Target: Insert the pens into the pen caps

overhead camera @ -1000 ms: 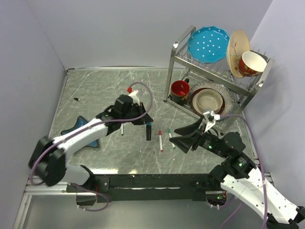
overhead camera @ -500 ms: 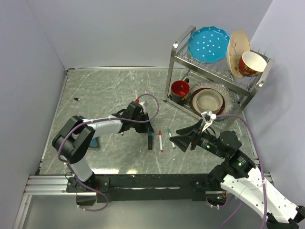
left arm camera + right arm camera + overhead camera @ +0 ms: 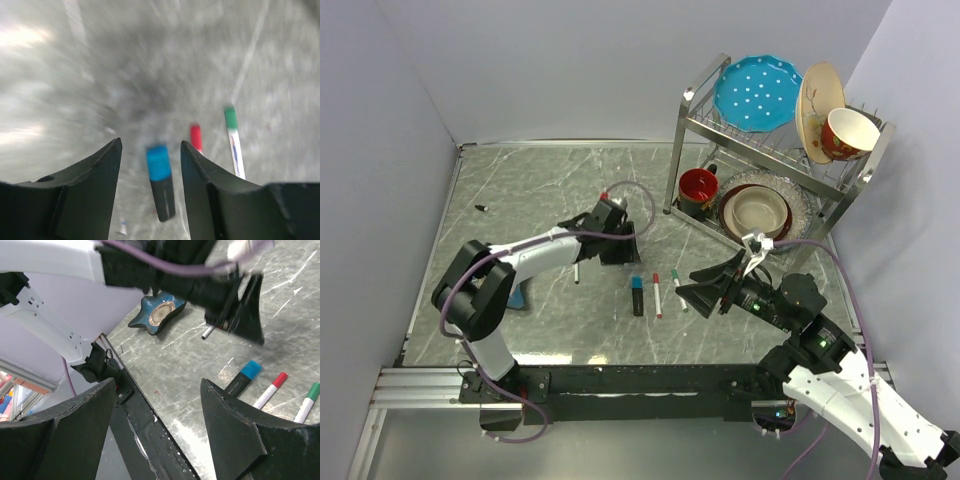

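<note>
My left gripper shifts to the left in the top view and down onto the thin white pen next. The pen lies nearer the blue dish than my fingers.
A thick black marker with a blue end (image 3: 637, 295) lies on the table beside a thin white marker with a red end (image 3: 657, 293) and one with a green end (image 3: 677, 290). My left gripper (image 3: 620, 247) is open and empty, just beyond them. In the left wrist view the black marker (image 3: 161, 182) lies on the table between the open jaws (image 3: 150, 150), with the red end (image 3: 196, 137) and green end (image 3: 231, 120) to the right. Another thin white pen (image 3: 576, 270) lies partly under the left arm. A tiny black cap (image 3: 480, 208) lies far left. My right gripper (image 3: 688, 283) is open and empty beside the green marker.
A blue star-shaped dish (image 3: 515, 292) sits under the left arm, and it also shows in the right wrist view (image 3: 157, 314). A metal dish rack (image 3: 775, 140) with plates, bowls and a red mug (image 3: 697, 188) stands at the back right. Walls close in the left and back.
The left gripper has moved down and opened, letting go of the black marker, which now lies free on the table. The right arm has not moved.
</note>
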`<state>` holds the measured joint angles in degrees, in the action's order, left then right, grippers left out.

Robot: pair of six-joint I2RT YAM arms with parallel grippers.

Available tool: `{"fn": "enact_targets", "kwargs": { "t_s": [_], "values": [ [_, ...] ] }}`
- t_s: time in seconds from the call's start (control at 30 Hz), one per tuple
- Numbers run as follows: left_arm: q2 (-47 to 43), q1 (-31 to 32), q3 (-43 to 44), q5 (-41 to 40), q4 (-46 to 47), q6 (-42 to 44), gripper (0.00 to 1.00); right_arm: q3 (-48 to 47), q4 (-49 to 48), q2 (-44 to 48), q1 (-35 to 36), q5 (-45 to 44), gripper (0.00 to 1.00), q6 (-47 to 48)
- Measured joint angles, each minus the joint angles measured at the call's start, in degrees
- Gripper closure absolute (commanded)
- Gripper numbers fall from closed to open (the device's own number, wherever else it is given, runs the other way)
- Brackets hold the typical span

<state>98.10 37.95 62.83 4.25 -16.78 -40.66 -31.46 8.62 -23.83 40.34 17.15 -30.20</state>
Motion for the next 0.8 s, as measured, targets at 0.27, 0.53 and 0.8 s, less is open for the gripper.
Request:
{"fn": "enact_targets", "kwargs": {
  "t_s": [0.27,0.53,0.8],
  "values": [
    [-3.1,-6.3,4.4,-13.4,-10.6,5.5,0.46,0.0,0.1,1.0,0.0,-0.2,0.26,0.0],
    [-2.6,-15.8,1.9,-11.8,-13.1,9.8,0.5,0.0,0.2,2.6,0.0,-0.7,0.27,-0.1],
    [2.0,-15.8,1.9,-10.5,-13.5,11.2,0.58,0.0,0.2,2.6,0.0,-0.7,0.28,-0.4]
  ]
}}
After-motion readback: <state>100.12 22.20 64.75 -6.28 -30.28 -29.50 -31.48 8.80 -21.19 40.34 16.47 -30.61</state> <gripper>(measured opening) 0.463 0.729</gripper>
